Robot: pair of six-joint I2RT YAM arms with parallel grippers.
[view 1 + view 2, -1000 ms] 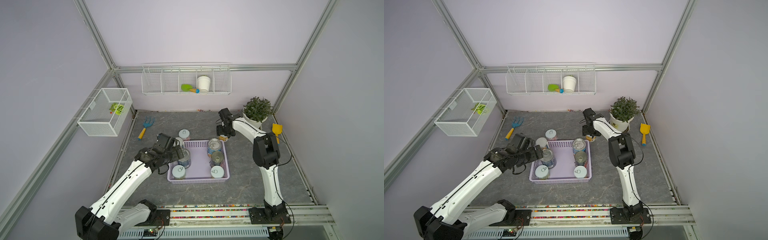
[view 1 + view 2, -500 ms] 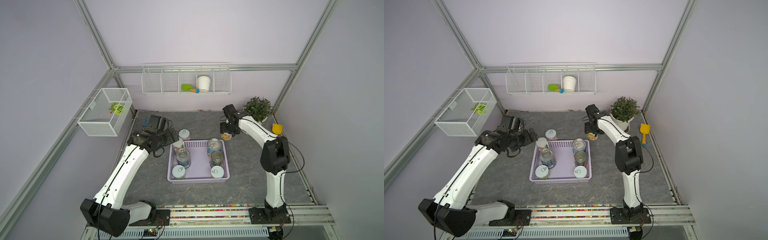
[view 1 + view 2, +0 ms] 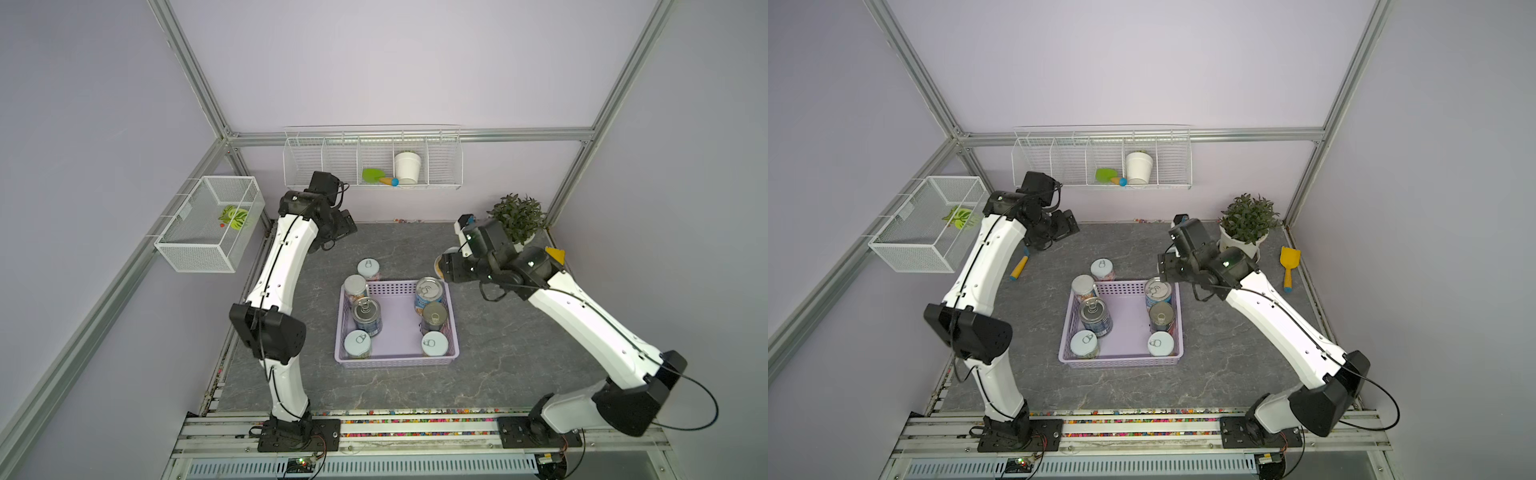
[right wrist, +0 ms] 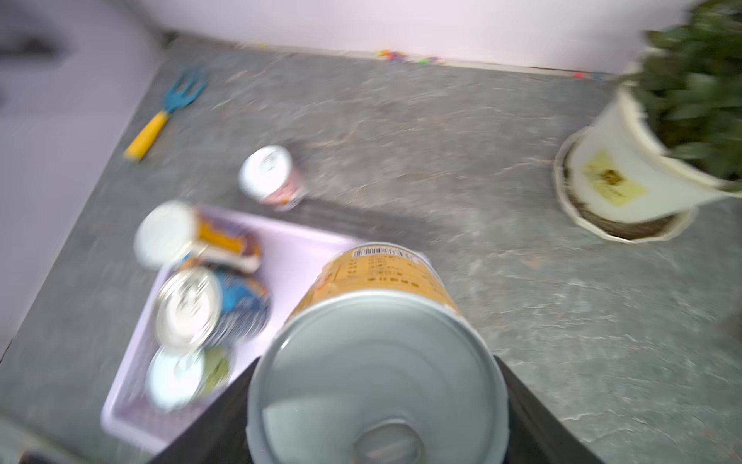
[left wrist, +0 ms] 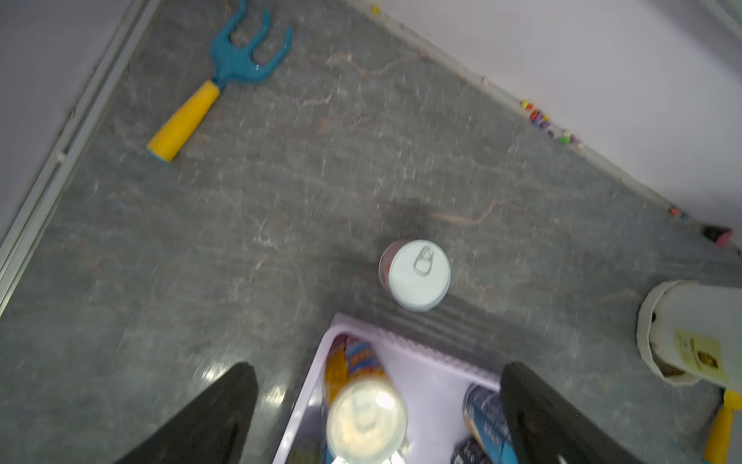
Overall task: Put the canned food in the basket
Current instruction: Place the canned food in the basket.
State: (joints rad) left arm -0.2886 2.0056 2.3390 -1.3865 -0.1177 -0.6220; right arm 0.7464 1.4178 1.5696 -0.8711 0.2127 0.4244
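I will next draw my right gripper back, lower the orange-labelled can onto the basket's open bottom between its near cans and release, as that part lies below and back.
The lavender basket (image 3: 397,362) (image 3: 1121,360) sits mid-table and holds several upright cans, among them a silver-topped one (image 3: 367,312) and a pale-lidded one (image 3: 435,344). One pale-lidded can (image 3: 368,269) (image 5: 415,275) stands on the table just behind the basket. My right gripper (image 3: 451,270) (image 4: 377,385) is shut on an orange-labelled can (image 4: 381,269), held by the basket's back right corner. My left gripper (image 3: 345,226) (image 5: 377,367) is open and empty, raised at the back left; in its wrist view the basket's back left corner (image 5: 341,321) lies below.
A potted plant (image 3: 517,220) and a yellow shovel (image 3: 1289,266) are at the back right. A blue rake with a yellow handle (image 5: 241,52) lies back left. A wire shelf (image 3: 372,158) and a mesh box (image 3: 208,224) hang on the walls.
My left gripper left the basket's left side, where a can now stands, and rose to the back left. My right gripper carried its can from beside the plant towards the basket's back right corner.
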